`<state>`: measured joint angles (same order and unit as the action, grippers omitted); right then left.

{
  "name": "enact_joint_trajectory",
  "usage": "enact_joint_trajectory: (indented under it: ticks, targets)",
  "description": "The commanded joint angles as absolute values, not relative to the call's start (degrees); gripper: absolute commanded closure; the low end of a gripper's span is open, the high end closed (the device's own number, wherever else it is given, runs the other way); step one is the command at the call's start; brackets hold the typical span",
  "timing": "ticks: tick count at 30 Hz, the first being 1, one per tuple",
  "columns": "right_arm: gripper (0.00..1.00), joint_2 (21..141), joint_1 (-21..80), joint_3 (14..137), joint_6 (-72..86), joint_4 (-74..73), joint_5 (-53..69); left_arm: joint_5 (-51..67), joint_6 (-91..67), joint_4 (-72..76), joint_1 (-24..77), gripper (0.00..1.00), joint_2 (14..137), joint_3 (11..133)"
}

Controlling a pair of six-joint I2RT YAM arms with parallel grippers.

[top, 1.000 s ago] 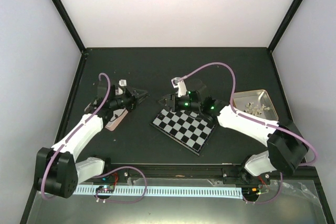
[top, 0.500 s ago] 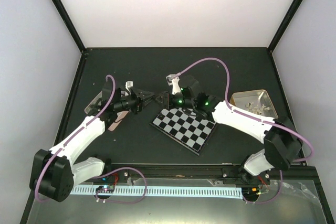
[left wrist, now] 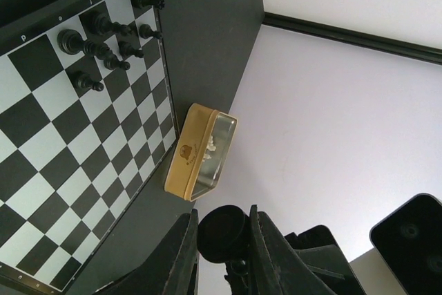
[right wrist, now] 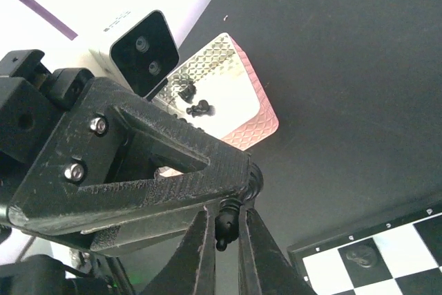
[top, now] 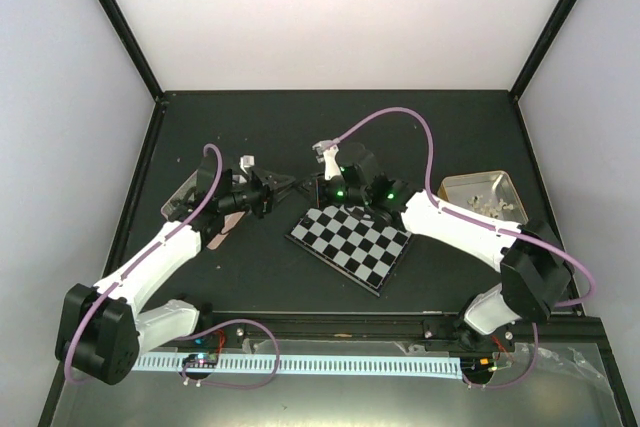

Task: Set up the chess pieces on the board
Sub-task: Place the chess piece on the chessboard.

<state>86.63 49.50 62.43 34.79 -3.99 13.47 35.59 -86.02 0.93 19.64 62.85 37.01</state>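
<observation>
The black piece needs to go base-down on an open square, so my right gripper will first swing back over the board [top: 350, 244], then lower and release it.
A black chess piece [left wrist: 222, 234] is held between the two grippers above the dark table, just off the board's [top: 350, 244] far left corner. My left gripper [left wrist: 222, 213] is shut on its round base. My right gripper [right wrist: 226, 215] is shut on its slim top end [right wrist: 225, 227]. In the top view the left gripper [top: 285, 185] and right gripper [top: 310, 188] meet tip to tip, and the piece itself is too small to make out. Several black chess pieces [left wrist: 103, 39] stand at one corner of the board [left wrist: 62, 136].
A yellow tin [left wrist: 200, 151] with pale pieces lies past the board, at the right in the top view [top: 482, 197]. A pink-lidded tin [right wrist: 221, 94] with black pieces lies under the left arm [top: 208, 217]. Black frame rails border the table.
My right gripper moved left to the left gripper's tip and shut on the top of the piece. The left arm shifted slightly right, its grip unchanged.
</observation>
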Motion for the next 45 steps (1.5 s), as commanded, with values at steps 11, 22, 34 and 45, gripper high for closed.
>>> enact_joint_trajectory:
  ticks: [11, 22, 34, 45]
  targets:
    - [0.99, 82.8, 49.5, 63.3, 30.5, -14.5, 5.2, 25.7, -70.2, -14.1, 20.1, 0.37, 59.0, 44.2]
    - [0.99, 84.2, 49.3, 60.0, 23.6, -37.6, 0.5, 5.1, -45.2, -25.6, 19.8, 0.34, 51.0, 44.0]
    - [0.89, 96.2, 49.4, 67.3, 23.0, -44.3, -0.2, 1.4, -37.5, -25.0, 19.7, 0.32, 48.0, 44.9]
    - [0.66, 96.4, 49.3, 68.3, 25.3, -43.4, -1.3, 3.2, -36.8, -24.9, 19.8, 0.32, 50.0, 45.2]
